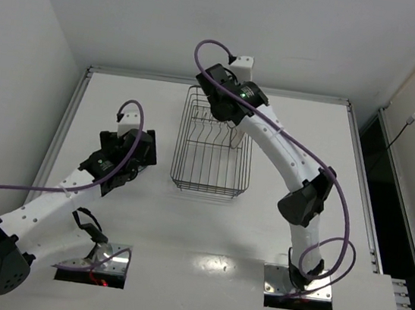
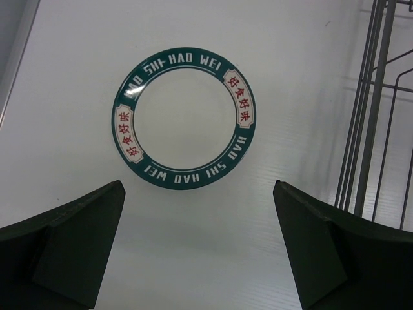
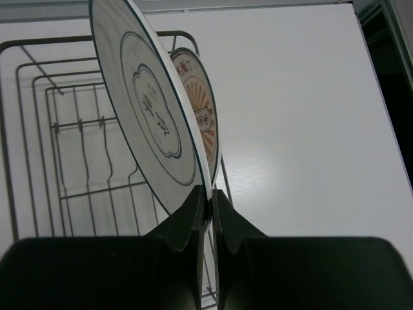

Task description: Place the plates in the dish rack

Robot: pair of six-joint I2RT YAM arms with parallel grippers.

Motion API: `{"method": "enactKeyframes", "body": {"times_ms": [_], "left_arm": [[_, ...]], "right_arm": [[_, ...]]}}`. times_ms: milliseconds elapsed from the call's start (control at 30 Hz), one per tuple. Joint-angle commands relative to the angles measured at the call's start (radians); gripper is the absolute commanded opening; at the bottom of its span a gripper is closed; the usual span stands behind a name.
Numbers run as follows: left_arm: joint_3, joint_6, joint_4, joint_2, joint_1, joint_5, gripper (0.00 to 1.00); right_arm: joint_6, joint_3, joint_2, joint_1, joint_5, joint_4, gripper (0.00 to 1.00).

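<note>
The robot's right gripper will next lower the dark-rimmed plate into the far end of the rack, beside the sunburst plate (image 3: 203, 110), and then it will open.
My right gripper (image 3: 210, 190) is shut on the lower edge of the dark-rimmed plate with the grey wavy motif (image 3: 148, 116). It holds the plate upright and tilted over the dish rack (image 3: 39, 84). The sunburst plate (image 3: 203, 110) stands on edge just behind it at the rack's right side. In the top view the right gripper (image 1: 231, 124) is over the far end of the rack (image 1: 208, 191). My left gripper (image 2: 199, 185) is open and empty above the table, left of the rack (image 2: 368, 116).
A round white plate with a green lettered rim band (image 2: 184, 119) lies flat on the table ahead of the left gripper's fingers. It does not show in the top view. The left gripper (image 1: 139, 160) is close to the rack's left wall.
</note>
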Motion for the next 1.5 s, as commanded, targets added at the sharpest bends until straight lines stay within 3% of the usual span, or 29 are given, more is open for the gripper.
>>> {"method": "enactKeyframes", "body": {"times_ms": [0,333,700,767,867,933,1067,1333,1467], "left_arm": [[0.037,-0.023,-0.014,-0.042,-0.009,-0.047,1.0],[0.037,-0.023,-0.014,-0.011,-0.009,-0.056,1.0],[0.037,-0.023,-0.004,0.017,-0.009,-0.047,1.0],[0.037,-0.023,-0.004,0.017,-0.009,-0.047,1.0],[0.037,-0.014,-0.004,0.026,-0.009,-0.036,1.0],[0.037,-0.013,-0.004,0.037,-0.009,-0.036,1.0],[0.037,0.005,-0.004,0.099,-0.009,-0.003,1.0],[0.089,0.014,-0.058,0.43,0.042,0.025,1.0],[0.115,0.037,-0.04,0.519,0.063,0.037,1.0]], "right_arm": [[-0.028,0.0,-0.035,-0.057,0.048,0.087,0.0],[-0.039,-0.17,0.054,-0.108,-0.064,0.194,0.0],[-0.01,-0.233,0.144,-0.108,-0.143,0.214,0.0],[-0.001,-0.242,0.144,-0.098,-0.143,0.202,0.1],[0.0,-0.277,0.053,-0.089,-0.143,0.211,0.23],[-0.01,-0.298,-0.013,-0.089,-0.143,0.211,0.4],[-0.124,-0.48,-0.315,-0.043,-0.26,0.399,0.58],[-0.054,-0.953,-0.817,0.047,-0.55,0.639,0.64],[-0.042,-1.022,-0.927,0.081,-0.577,0.653,0.64]]}}
